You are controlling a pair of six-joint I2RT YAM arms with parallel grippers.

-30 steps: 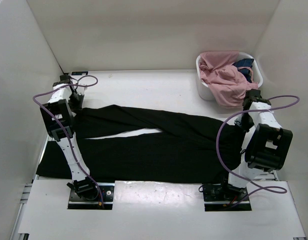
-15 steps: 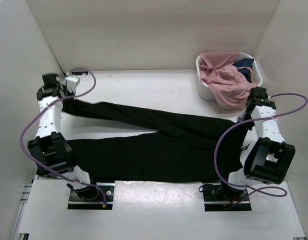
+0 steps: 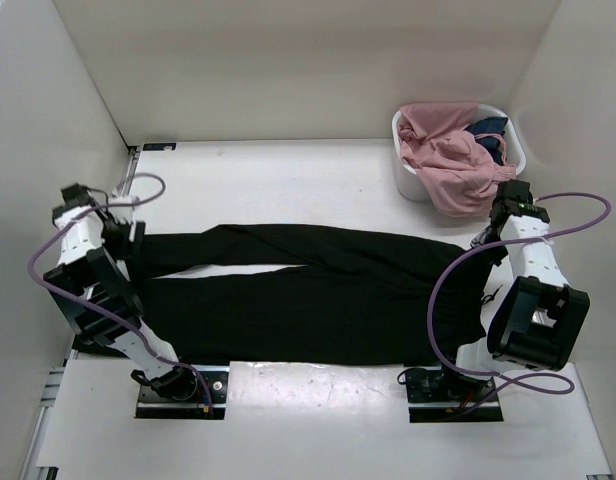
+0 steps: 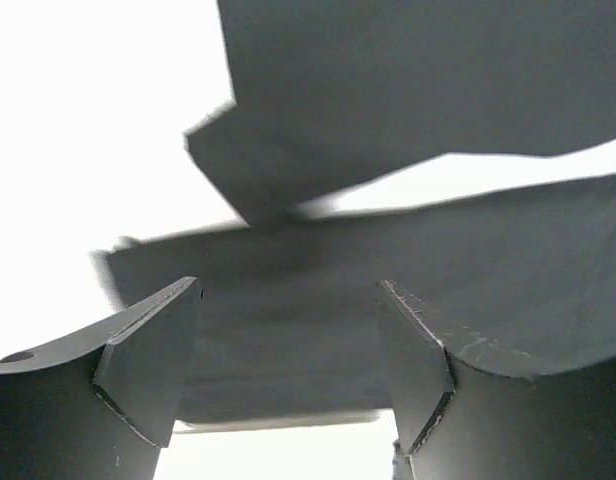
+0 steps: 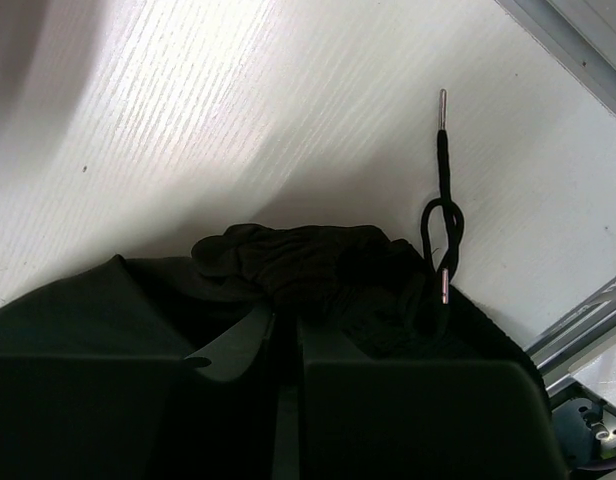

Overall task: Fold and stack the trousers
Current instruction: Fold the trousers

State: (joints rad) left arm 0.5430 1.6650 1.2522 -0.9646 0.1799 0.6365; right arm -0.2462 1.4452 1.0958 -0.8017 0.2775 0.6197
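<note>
Both legs lie apart and the near side of the waist (image 3: 466,330) is back from my right gripper, so I should next carry the waistband back over it and let go.
The black trousers (image 3: 308,290) lie flat across the table, legs pointing left and waist to the right. My left gripper (image 3: 128,240) hovers over the cuff of the far leg. In the left wrist view it (image 4: 288,340) stands open with nothing between its fingers (image 4: 153,350), only the trouser legs (image 4: 408,120) below. My right gripper (image 3: 485,238) sits at the waist end. In the right wrist view its (image 5: 286,325) jaws are shut on bunched waistband fabric (image 5: 298,260), and a black drawstring (image 5: 443,200) with metal tips trails beside it.
A white basket (image 3: 403,172) at the back right holds a pink garment (image 3: 443,160) and a small dark blue cloth (image 3: 488,128). White walls close in the table at the left, the back and the right. Purple cables loop off both arms.
My left gripper pulled the far leg out to the left, then came up, opened and let it go. The leg now lies flat. My right gripper kept its hold at the waist.
</note>
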